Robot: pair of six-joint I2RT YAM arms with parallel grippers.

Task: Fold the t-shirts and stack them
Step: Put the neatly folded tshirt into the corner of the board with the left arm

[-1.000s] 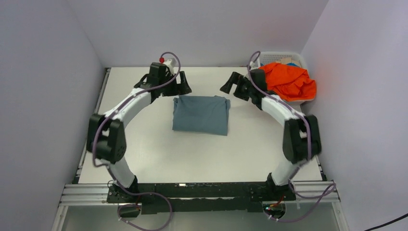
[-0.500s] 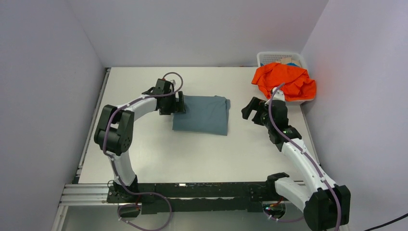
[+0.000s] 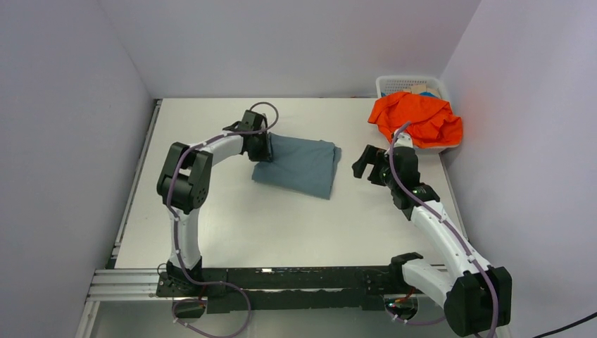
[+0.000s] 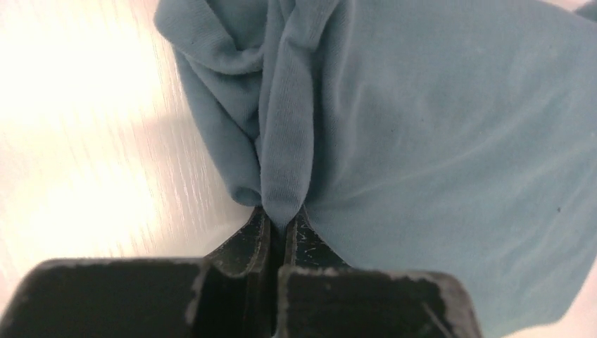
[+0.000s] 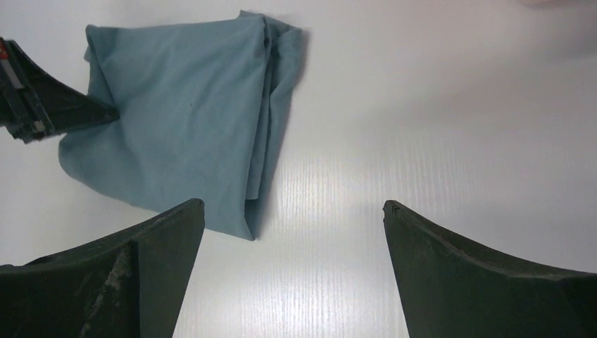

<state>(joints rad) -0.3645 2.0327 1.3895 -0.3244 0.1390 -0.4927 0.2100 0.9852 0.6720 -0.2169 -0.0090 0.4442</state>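
The table's far corner (image 3: 184,121) is empty, so my left gripper will slide the blue t-shirt outward and to the left in the top view and release it there.
A folded slate blue-grey t-shirt (image 3: 303,165) lies mid-table, slightly skewed. My left gripper (image 3: 262,148) is shut on its left edge; the wrist view shows a pinched ridge of blue cloth (image 4: 285,141) squeezed between the two black fingers (image 4: 243,243). Over the white basket at the back right a bright orange t-shirt (image 3: 417,118) lies crumpled. Right of the blue shirt my right gripper (image 3: 365,165) hovers open, its fingers (image 5: 158,232) spread wide over bare table, with the blue t-shirt (image 5: 183,120) ahead of them to the left.
The white mesh basket (image 3: 394,83) sits in the back right corner against the walls. Grey walls close the table (image 3: 281,225) on the left, back and right. Both arm bases and a metal rail (image 3: 281,282) line the near edge.
My left gripper closed on the blue shirt's left edge and tugged it, skewing the cloth. Earlier the right arm swung back from the far middle to the right side.
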